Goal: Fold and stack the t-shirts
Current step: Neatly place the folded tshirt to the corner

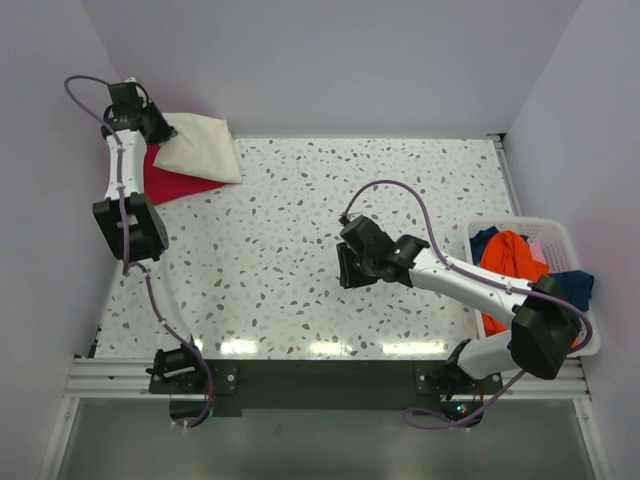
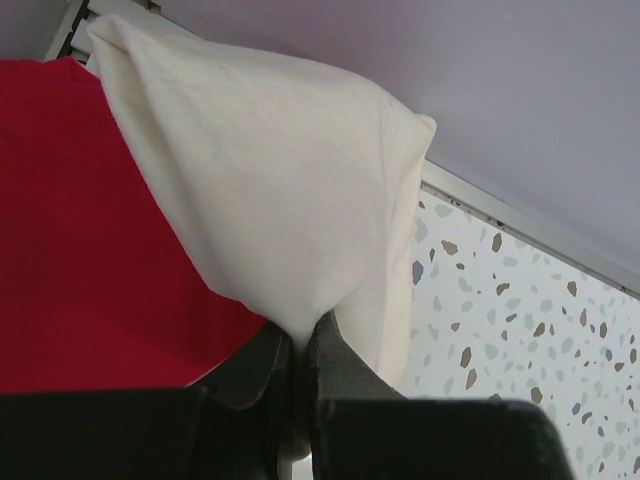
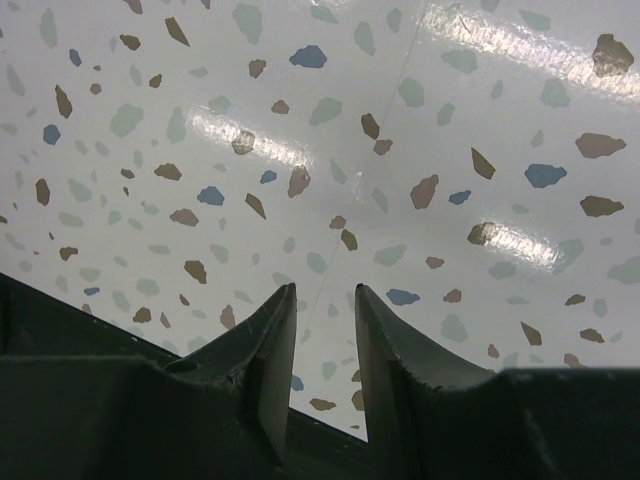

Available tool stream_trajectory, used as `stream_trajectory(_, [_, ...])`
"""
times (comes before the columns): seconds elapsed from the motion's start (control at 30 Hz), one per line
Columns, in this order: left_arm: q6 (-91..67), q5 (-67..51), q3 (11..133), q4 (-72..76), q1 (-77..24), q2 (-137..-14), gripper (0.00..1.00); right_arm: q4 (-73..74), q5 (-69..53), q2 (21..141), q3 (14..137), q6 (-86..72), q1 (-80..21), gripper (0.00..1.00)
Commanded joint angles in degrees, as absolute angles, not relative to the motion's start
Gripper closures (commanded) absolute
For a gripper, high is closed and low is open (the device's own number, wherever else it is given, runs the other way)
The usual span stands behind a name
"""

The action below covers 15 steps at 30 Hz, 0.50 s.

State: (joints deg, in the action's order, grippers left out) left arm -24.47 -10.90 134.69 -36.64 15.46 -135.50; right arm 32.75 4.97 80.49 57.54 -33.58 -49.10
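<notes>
The cream t-shirt sticks out past the red t-shirt's edge, so I will next move my left gripper to the left in the top view, over the red (image 1: 166, 178) (image 2: 108, 255), and open it.
A cream t-shirt (image 1: 203, 148) hangs from my left gripper above a red t-shirt (image 1: 165, 183) at the table's far left corner. My left gripper (image 1: 160, 127) is shut on the cream t-shirt's edge; in the left wrist view the cream cloth (image 2: 270, 190) rises from the pinched jaws, with the red t-shirt (image 2: 80, 260) under it. An orange t-shirt (image 1: 510, 258) and a blue t-shirt (image 1: 574, 284) sit in a white basket at the right. My right gripper (image 1: 345, 265) hangs over the bare table middle, slightly open and empty (image 3: 325, 295).
The white basket (image 1: 580, 345) stands at the right edge of the table. The table is speckled terrazzo (image 1: 300, 250), bounded by pale walls at the back and sides. A metal rail (image 1: 300, 375) with both arm bases runs along the near edge.
</notes>
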Motion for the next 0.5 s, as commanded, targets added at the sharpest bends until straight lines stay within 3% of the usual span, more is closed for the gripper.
stream_trajectory(0.0, [-23.9, -12.8, 138.0, -34.5, 17.3, -131.4, 1.00, 32.9, 5.9, 78.4, 59.2, -33.9, -49.1, 0.66])
stream_trajectory(0.47, [-24.7, -16.1, 135.1, -30.4, 18.5, -129.0, 1.00, 32.7, 6.3, 78.7, 59.2, -34.0, -49.1, 0.66])
